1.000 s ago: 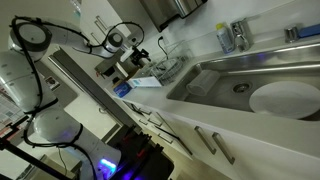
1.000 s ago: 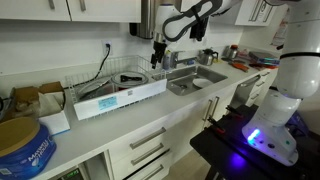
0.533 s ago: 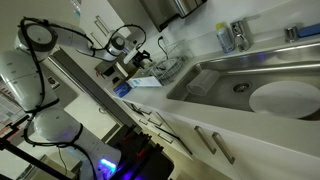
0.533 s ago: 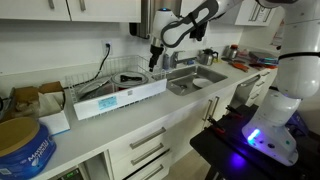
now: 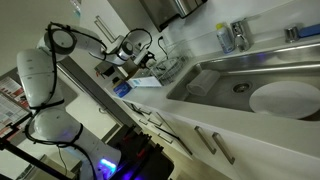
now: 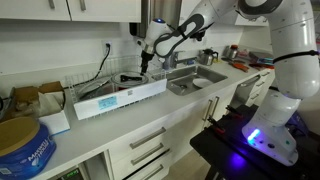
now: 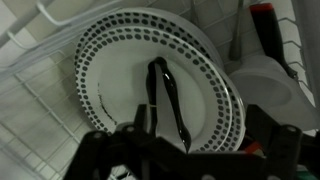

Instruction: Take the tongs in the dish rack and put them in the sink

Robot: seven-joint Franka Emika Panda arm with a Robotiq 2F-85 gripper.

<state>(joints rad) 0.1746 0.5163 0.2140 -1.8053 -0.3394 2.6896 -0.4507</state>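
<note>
The robot's open gripper should next move down toward the white plate and bring its fingers around one arm of the tongs, as the tip of that arm already points between those fingers.
In the wrist view the dark tongs lie on a white plate with a dark dotted rim inside the wire dish rack. My gripper is open just above them, with its fingers either side of the tongs' lower tips and nothing held. In both exterior views the gripper hangs over the dish rack; in the second the dark tongs can be seen lying on the plate there. The steel sink lies beside the rack.
A large white plate lies in the sink. A long white box stands along the rack's front edge. A bottle stands behind the sink. A dark red-topped object stands in the rack beside the plate.
The arm has swung further over the dish rack and the gripper has come lower toward the plate with the tongs.
</note>
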